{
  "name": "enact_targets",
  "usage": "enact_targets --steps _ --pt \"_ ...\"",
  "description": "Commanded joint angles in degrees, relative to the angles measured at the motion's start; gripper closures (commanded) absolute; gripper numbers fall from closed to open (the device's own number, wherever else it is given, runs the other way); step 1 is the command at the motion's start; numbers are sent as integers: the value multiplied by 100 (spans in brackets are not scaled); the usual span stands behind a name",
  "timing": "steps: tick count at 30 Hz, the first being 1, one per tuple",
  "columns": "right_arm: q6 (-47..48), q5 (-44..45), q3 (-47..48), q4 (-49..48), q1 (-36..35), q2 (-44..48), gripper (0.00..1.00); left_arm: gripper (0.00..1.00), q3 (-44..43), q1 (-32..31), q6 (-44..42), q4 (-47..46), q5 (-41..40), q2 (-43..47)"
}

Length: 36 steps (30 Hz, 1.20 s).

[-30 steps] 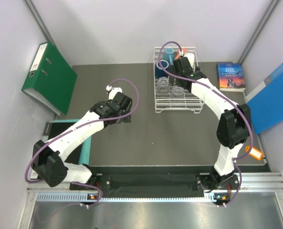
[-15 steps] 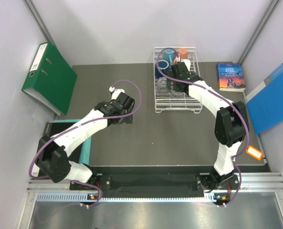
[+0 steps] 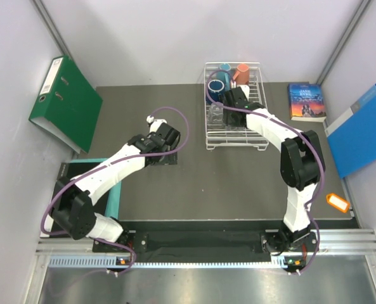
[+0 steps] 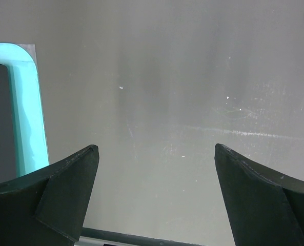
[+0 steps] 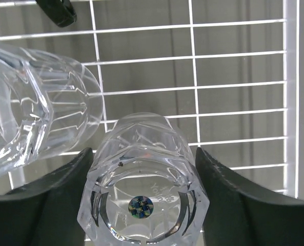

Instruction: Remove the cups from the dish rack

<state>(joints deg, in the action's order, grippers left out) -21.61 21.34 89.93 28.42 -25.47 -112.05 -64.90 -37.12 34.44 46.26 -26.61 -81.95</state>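
The rim of the held glass is to the right of my left gripper in the top view, so I will rise and turn that way onto this ungripped end of the glass.
The white wire dish rack (image 3: pixel 259 120) stands at the back of the table. At its far end are a dark-blue mug (image 3: pixel 218 81), a light-blue mug (image 3: pixel 226 66) and an orange mug (image 3: pixel 243 73). My right gripper (image 3: pixel 234 105) reaches down into the rack. In the right wrist view its fingers (image 5: pixel 59 197) press both sides of an upturned clear glass (image 5: pixel 144 189), so that gripper (image 5: pixel 144 202) is shut on it. A second clear glass (image 5: pixel 34 118) lies just to its left, seen from above as the other glass (image 3: pixel 215 113). My left gripper (image 4: pixel 157 154) hangs open over bare table, left of the rack (image 5: pixel 244 82).
A green binder (image 3: pixel 64 101) leans at the left wall. A book (image 3: pixel 306 100) and a blue folder (image 3: pixel 362 130) sit at the right. A teal-rimmed tray (image 4: pixel 26 113) lies beside my left gripper (image 3: pixel 164 151). An orange tag (image 3: pixel 337 201) lies near the right arm's base.
My right gripper moved from the rack's far end down over one clear glass, and its fingers closed in on it. The left arm shifted only slightly.
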Motion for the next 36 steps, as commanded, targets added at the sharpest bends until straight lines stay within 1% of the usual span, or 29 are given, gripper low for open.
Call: enact_targets --steps 1,3,4,6,11,15,17,19,21,23,24,25,26,27,28,29,30,31,32,33,34,35,36 --pt "-45 10 -89 -179 -19 157 69 1 57 3 81 -179 -99 4" --pt "-45 36 -151 -179 -28 271 92 1 39 3 81 -188 -99 -22" --pt "-37 63 -160 -145 -45 367 100 1 31 -5 81 -188 -99 -31" --pt "16 80 -204 -100 -71 508 100 1 -22 3 98 -205 -125 -75" --pt "253 265 -222 -13 -230 1360 100 1 -268 -5 133 -214 -239 -145" --pt "350 143 164 408 -291 1914 100 1 -496 -5 142 -293 -379 -225" --pt "376 -217 279 515 -300 2283 100 1 -611 3 230 -293 -546 -260" --pt "333 -629 148 419 -292 2773 100 1 -900 21 335 -153 -608 -321" --pt "131 -920 -140 252 -239 3117 100 1 -1164 56 432 -187 -434 -269" --pt "-202 -1534 -518 -134 -160 3548 100 1 -1226 152 537 -529 -144 -33" --pt "-360 -1841 -694 -318 -90 3680 100 1 -1183 205 581 -722 327 82" --pt "-527 -2488 -905 -625 67 3977 100 1 -1113 293 651 -932 610 213" --pt "-868 -2782 -1403 -1289 139 4111 100 1 -877 511 861 -1491 909 493" --pt "-1054 -3072 -1678 -1757 296 4251 100 1 -718 644 994 -1793 1686 644" --pt "-1265 -3693 -1959 -2196 384 4488 100 1 -534 802 1178 -2161 2103 785" --pt "-1859 -4082 -2553 -3323 481 4586 100 1 -88 1160 1606 -2548 2629 1047" --pt "-2248 -4468 -2847 -3918 673 4639 100 1 125 1329 1836 -3491 3279 1145" --pt "-2660 -5107 -3119 -4498 736 4666 100 1 310 1444 2047 -3919 4164 1207" --pt "-3404 -5331 -3548 -5147 763 4622 100 1 529 1567 2380 -4253 4416 1269" --pt "-3742 -5490 -3709 -6059 781 4570 100 1 610 1603 2505 -4918 4610 1278" --pt "-4024 -5657 -3833 -6512 781 4447 100 1 689 1612 2611 -5221 4995 1296" --pt "-4479 -5702 -4017 -6838 781 4394 100 1 829 1621 2812 -5537 5138 1305" --pt "-4667 -5711 -4088 -7329 755 4324 100 1 882 1612 2910 -5792 5279 1287"
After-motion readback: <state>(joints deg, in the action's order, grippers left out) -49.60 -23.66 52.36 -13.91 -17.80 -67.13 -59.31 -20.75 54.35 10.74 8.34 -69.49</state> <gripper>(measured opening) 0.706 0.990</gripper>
